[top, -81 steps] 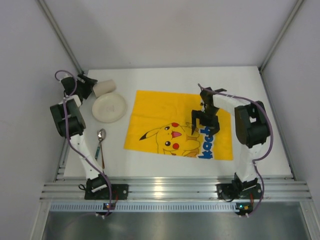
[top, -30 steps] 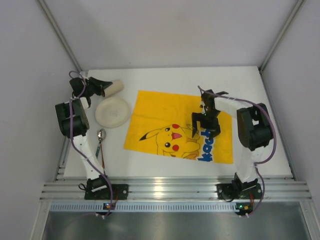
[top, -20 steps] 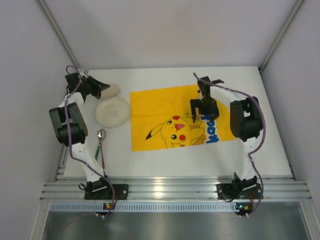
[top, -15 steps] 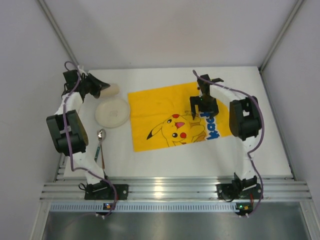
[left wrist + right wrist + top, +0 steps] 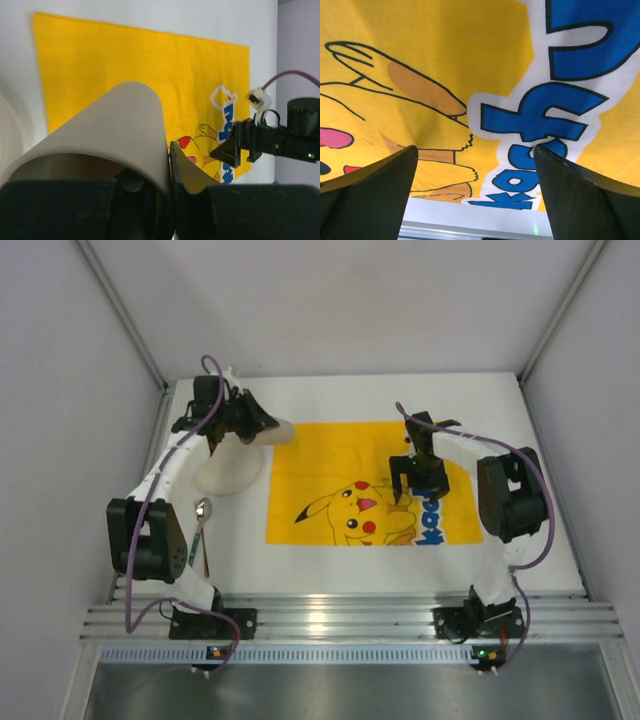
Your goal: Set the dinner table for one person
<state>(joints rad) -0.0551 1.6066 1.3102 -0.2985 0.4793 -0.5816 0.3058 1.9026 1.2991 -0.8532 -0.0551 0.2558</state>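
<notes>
My left gripper crosses the yellow mat (image 5: pixel 340 455) toward the blue lettering (image 5: pixel 545 115) next, then lowers beside its far end, since the cup still hangs at the edge by the plate.
My left gripper (image 5: pixel 260 424) is shut on the wall of a beige cup (image 5: pixel 277 431), carried on its side above the left edge of the yellow cartoon mat (image 5: pixel 340 455). In the left wrist view one finger sits inside the cup (image 5: pixel 110 130) and the other finger (image 5: pixel 182 170) presses its outside. A white plate (image 5: pixel 228 475) lies left of the mat on the dinner table (image 5: pixel 520 540), partly under my left arm. A spoon (image 5: pixel 201 512) lies in front of the plate. My right gripper (image 5: pixel 415 483) stands open low over the mat's blue lettering (image 5: pixel 545 115), holding nothing.
Grey enclosure walls (image 5: pixel 60 390) stand close on the left, right and back. A slotted aluminium rail (image 5: pixel 330 620) runs along the near table edge. Bare white tabletop (image 5: pixel 470 215) shows beyond the mat's near edge. The right gripper (image 5: pixel 240 147) shows in the left wrist view.
My left arm has swung right with the cup, from the back left corner to the mat's left edge. The mat has turned and now lies square. The right gripper shifted slightly toward me.
</notes>
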